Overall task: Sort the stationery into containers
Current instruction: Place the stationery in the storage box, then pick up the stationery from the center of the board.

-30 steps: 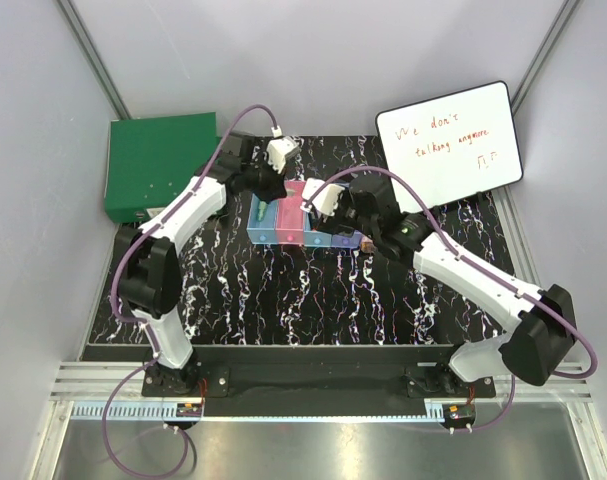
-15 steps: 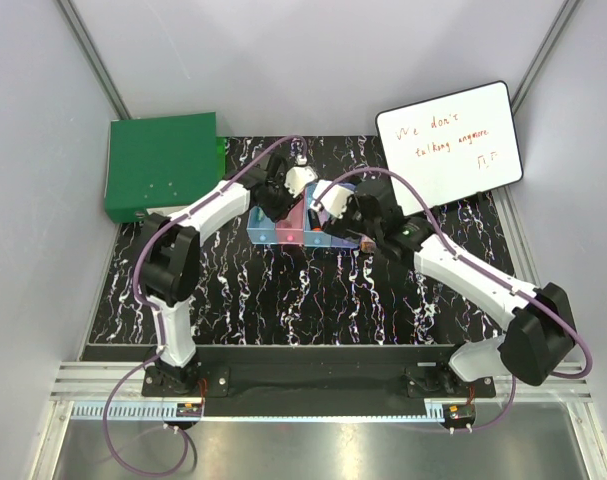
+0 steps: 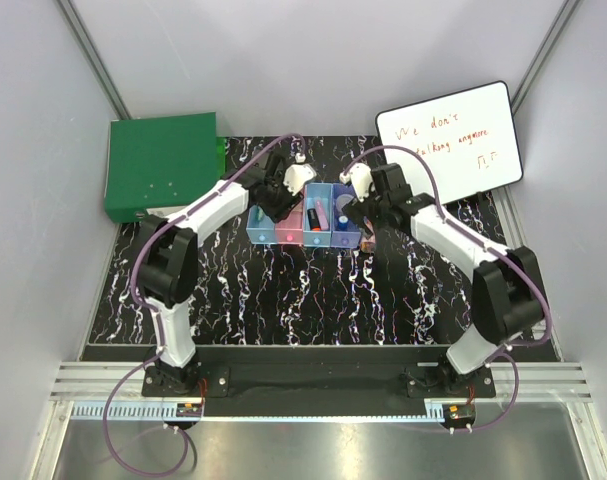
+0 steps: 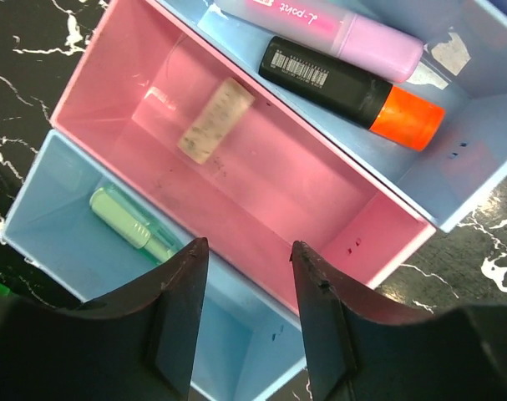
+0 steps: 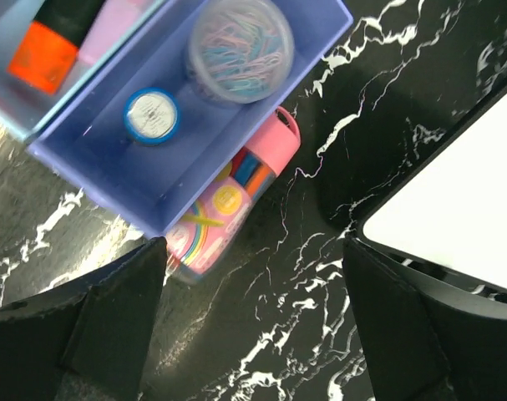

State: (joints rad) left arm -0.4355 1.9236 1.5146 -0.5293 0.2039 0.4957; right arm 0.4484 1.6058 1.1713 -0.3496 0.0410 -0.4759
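The right gripper turns in line with the pink tube next and goes down to close around its printed body (image 3: 368, 243) (image 5: 215, 210), as it lies slanted below.
The row of four joined bins (image 3: 286, 237) stands mid-table. In the left wrist view the light blue end bin (image 4: 53, 209) holds a green stick (image 4: 129, 224). The pink bin (image 4: 353, 225) holds a pale beige piece (image 4: 215, 121). The other light blue bin (image 4: 479, 159) holds a pink marker (image 4: 337, 21) and a black marker with an orange cap (image 4: 353, 83). My left gripper (image 4: 246, 255) is open and empty above the pink and light blue bins. The purple bin (image 5: 86, 154) holds a round disc of paper clips (image 5: 239, 46) and a small blue piece (image 5: 151, 115). My right gripper (image 5: 253, 259) is wide open and empty over the table beside a pink rainbow-printed tube (image 5: 228, 205).
The white writing board (image 3: 448, 143) stands at the back right, close to my right gripper (image 3: 366, 212); its edge also shows in the right wrist view (image 5: 453, 209). The large green box (image 3: 161, 165) lies at the back left, behind my left gripper (image 3: 276, 200).
My right gripper has swung from over the bins to their right end. My left gripper has come down over the pink bin and begun to open.
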